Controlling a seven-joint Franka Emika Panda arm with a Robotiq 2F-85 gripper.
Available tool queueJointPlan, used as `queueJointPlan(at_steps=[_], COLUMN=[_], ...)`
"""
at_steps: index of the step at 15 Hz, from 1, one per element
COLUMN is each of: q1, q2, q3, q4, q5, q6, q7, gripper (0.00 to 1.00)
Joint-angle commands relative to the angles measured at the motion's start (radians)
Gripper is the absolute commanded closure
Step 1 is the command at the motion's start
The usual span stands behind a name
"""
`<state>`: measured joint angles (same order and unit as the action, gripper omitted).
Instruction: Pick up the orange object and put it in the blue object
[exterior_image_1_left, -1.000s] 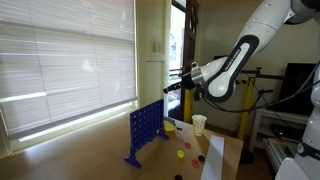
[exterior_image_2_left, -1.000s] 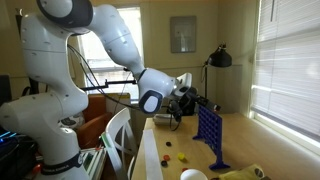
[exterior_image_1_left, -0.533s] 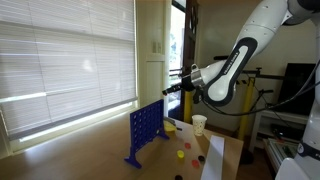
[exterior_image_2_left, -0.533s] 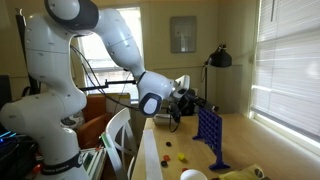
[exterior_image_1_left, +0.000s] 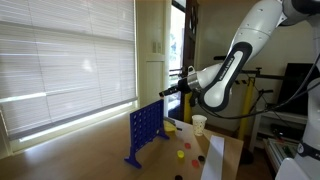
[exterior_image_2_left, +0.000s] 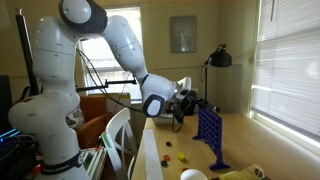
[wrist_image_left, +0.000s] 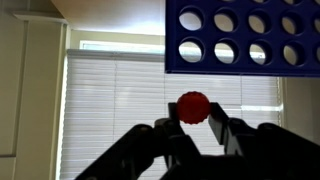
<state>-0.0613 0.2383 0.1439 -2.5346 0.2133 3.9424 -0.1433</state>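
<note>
I will next lower my gripper to the end of the blue grid's top edge (wrist_image_left: 193, 72) and let go of the orange-red token (wrist_image_left: 193, 106) there, because that edge is just below my gripper.
In the wrist view my gripper (wrist_image_left: 193, 122) is shut on the small round orange-red token (wrist_image_left: 193, 106), which sits between the two black fingertips. The blue grid (wrist_image_left: 245, 36) with round holes fills the upper right of that view, apart from the token. In both exterior views the gripper (exterior_image_1_left: 166, 90) (exterior_image_2_left: 190, 101) hangs in the air above the top of the upright blue grid (exterior_image_1_left: 143, 134) (exterior_image_2_left: 209, 129), which stands on the wooden table. The token shows only as a small red-orange dot at the fingertips in the exterior views.
A white paper cup (exterior_image_1_left: 199, 124) stands on the table behind the grid. A yellow token (exterior_image_1_left: 188, 146) and red tokens (exterior_image_1_left: 181, 154) lie near the table edge. Window blinds (exterior_image_1_left: 60, 60) are behind. A black lamp (exterior_image_2_left: 218, 58) stands at the back.
The arm has shifted slightly, carrying the gripper a little toward the grid's top. The token stays in the jaws.
</note>
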Motion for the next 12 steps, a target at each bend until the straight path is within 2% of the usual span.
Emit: queueJointPlan(at_steps=[1,6,12], q1=[0.065,0.097,0.108], q2=[0.056,0.082,0.079], q3=[-0.072,-0.107,-0.114], q4=[0.052,0.072,0.069], q5=[-0.011,-0.018,-0.031], q6=[0.031,0.023,0.012], q7=[0.023,0.03,0.044], gripper=[0.9,0.9,0.9])
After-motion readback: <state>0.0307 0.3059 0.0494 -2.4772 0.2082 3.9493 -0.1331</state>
